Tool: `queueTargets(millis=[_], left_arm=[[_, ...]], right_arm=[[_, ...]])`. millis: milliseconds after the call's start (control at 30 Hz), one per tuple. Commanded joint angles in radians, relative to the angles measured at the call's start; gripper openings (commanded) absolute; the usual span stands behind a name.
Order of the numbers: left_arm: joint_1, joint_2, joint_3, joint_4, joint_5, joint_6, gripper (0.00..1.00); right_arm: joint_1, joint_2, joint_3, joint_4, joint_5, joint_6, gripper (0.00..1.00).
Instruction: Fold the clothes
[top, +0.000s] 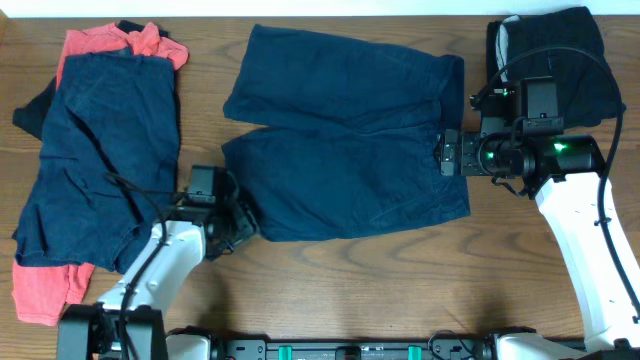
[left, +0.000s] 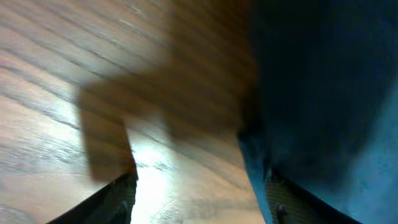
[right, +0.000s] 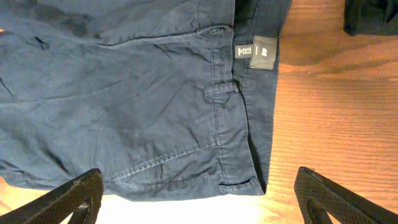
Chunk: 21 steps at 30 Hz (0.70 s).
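The near waistband corner of the shorts lies below my right gripper, framed between its open fingers. My right gripper needs to lower its open fingers onto that corner next and close.
Navy blue shorts (top: 350, 150) lie spread flat in the middle of the table, waistband to the right. My left gripper (top: 236, 216) is open at the shorts' lower left hem corner. In the left wrist view (left: 199, 208) the navy fabric (left: 323, 93) lies against its right finger, with bare wood between the fingers. My right gripper (top: 448, 155) is open and empty above the waistband. In the right wrist view (right: 199, 208) its fingers straddle the waistband corner of the shorts (right: 137, 106).
A pile of navy shorts (top: 95, 160) over coral-red pieces (top: 110, 42) lies at the left. A black folded garment with grey lining (top: 555, 50) sits at the back right. Bare wooden table (top: 380, 290) shows along the front.
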Motion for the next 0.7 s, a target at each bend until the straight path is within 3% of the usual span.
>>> queueTargets(millis=[0, 200, 500, 667], left_arm=[[0.039, 0.057, -0.02, 0.013, -0.031, 0.014, 0.6], [0.042, 0.115, -0.02, 0.113, 0.015, 0.039, 0.39], [0.042, 0.173, -0.02, 0.147, 0.083, 0.136, 0.4], [0.042, 0.173, -0.019, 0.128, 0.127, 0.202, 0.45]], right_arm=[[-0.008, 0.009, -0.002, 0.0, -0.009, -0.014, 0.96], [-0.008, 0.009, -0.002, 0.0, -0.009, -0.014, 0.95], [-0.008, 0.009, -0.002, 0.005, -0.009, -0.014, 0.95], [-0.008, 0.009, -0.002, 0.011, -0.009, -0.014, 0.95]])
